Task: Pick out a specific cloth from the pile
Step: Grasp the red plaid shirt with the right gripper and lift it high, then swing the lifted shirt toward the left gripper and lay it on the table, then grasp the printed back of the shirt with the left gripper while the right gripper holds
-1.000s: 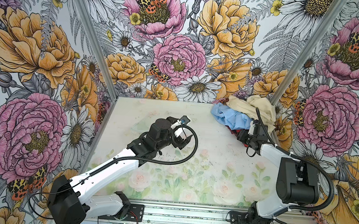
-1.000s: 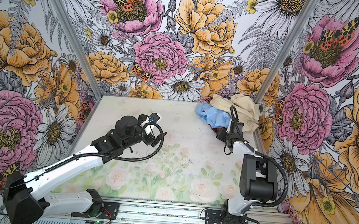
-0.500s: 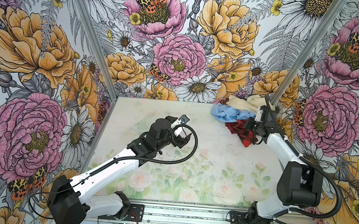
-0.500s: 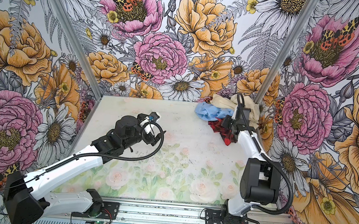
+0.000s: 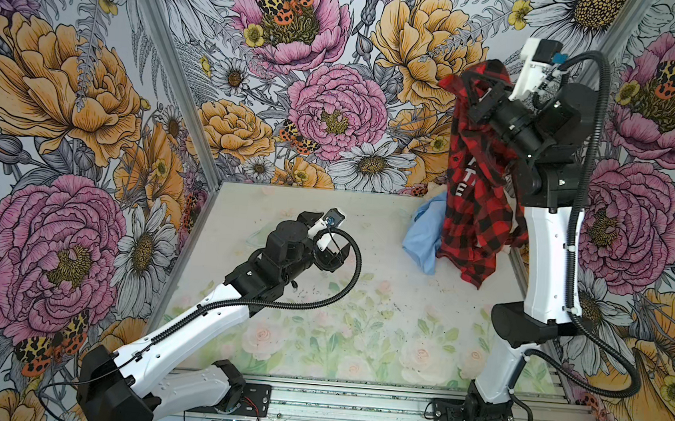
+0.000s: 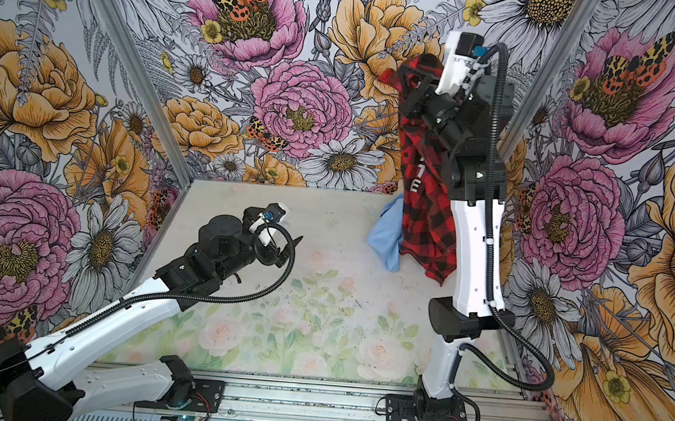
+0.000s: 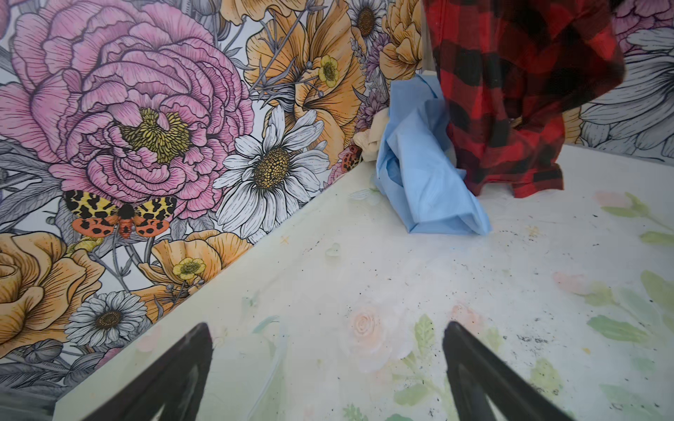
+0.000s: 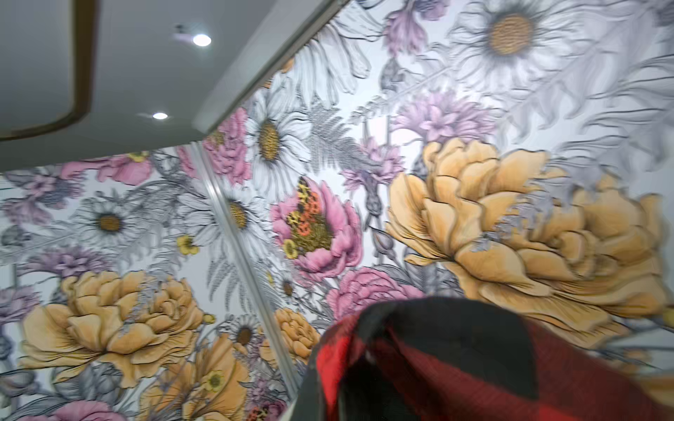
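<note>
My right gripper moves down and past the light blue cloth (image 5: 423, 235) to the bare tabletop beside it next and releases the plaid cloth, since that place is empty.
The red-and-black plaid cloth (image 5: 475, 215) (image 6: 426, 227) hangs long from my right gripper (image 5: 470, 83) (image 6: 412, 76), which is raised high near the back right corner and shut on the cloth's top edge. White letters (image 5: 462, 176) show on it. In the right wrist view the cloth (image 8: 474, 364) covers the jaws. Its lower hem (image 7: 521, 186) reaches down close to the table beside the pile. There the light blue cloth (image 5: 423, 235) (image 7: 423, 175) lies, with a bit of the beige cloth (image 7: 372, 142) behind it. My left gripper (image 5: 334, 257) (image 7: 326, 328) hovers open and empty over mid-table.
The floral table (image 5: 317, 322) is enclosed by flowered walls on three sides, with metal corner posts (image 5: 173, 68). The arm bases sit on an aluminium rail (image 5: 352, 404) at the front edge. The right arm's upright white link (image 5: 548, 259) stands just right of the hanging cloth.
My right gripper closed on the plaid cloth at the pile and rose high, drawing it up out of the heap. The left arm has moved a little to the left.
</note>
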Robot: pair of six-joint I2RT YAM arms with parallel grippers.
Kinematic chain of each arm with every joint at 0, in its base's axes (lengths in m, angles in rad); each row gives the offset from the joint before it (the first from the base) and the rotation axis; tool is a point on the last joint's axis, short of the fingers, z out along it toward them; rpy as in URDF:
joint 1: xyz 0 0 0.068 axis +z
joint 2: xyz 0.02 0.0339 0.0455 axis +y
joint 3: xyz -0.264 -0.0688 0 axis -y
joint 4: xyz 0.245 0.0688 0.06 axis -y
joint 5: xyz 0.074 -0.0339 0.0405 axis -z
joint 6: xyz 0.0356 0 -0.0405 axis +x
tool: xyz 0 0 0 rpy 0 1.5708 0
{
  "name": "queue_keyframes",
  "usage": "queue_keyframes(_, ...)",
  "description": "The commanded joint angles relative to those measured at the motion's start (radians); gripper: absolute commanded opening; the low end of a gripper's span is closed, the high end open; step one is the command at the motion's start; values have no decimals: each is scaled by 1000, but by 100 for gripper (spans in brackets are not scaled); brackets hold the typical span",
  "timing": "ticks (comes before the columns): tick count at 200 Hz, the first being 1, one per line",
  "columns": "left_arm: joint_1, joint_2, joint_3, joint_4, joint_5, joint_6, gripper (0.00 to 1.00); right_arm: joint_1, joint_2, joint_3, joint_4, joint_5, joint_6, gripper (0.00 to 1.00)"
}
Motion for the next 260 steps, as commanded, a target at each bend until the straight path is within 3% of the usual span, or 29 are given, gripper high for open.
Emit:
queue_keyframes(1,49,-44,-41,59,-27,0,99,81,144,99,20,-78,97,0)
queue_keyframes(41,134,-99,-91,138,-7,10,99,242,243,79,287,-93,133,0)
queue_keyframes(82,161,-105,-114,152,-29,41,99,274,274,10,390,-119,192,0)
queue_keyframes(107,165,-96,-117,150,-58,53,99,264,178,-289,396,-157,172,0)
queue_keyframes(122,173,-92,-118,149,-61,52,99,264,98,-567,430,-166,123,0)
queue_keyframes(148,195,-59,-95,111,-142,19,99,239,-54,-1143,777,-92,129,0)
queue_keyframes(158,217,-34,-74,78,-131,-4,99,214,-79,-1292,864,-71,147,18)
queue_keyframes(170,248,3,-40,23,-92,-43,99,180,-83,-1384,848,-88,141,43)
queue_keyframes(180,271,50,-7,-27,-22,-72,99,165,-89,-1438,793,-93,105,79)
queue_keyframes(187,278,87,18,-60,-15,-94,99,160,-108,-1481,762,-75,69,98)
queue_keyframes(232,307,381,171,-212,44,-196,99,170,-368,-1831,651,220,-136,99)
queue_keyframes(260,374,546,269,-216,144,-328,99,207,-474,-1998,681,299,-225,99)
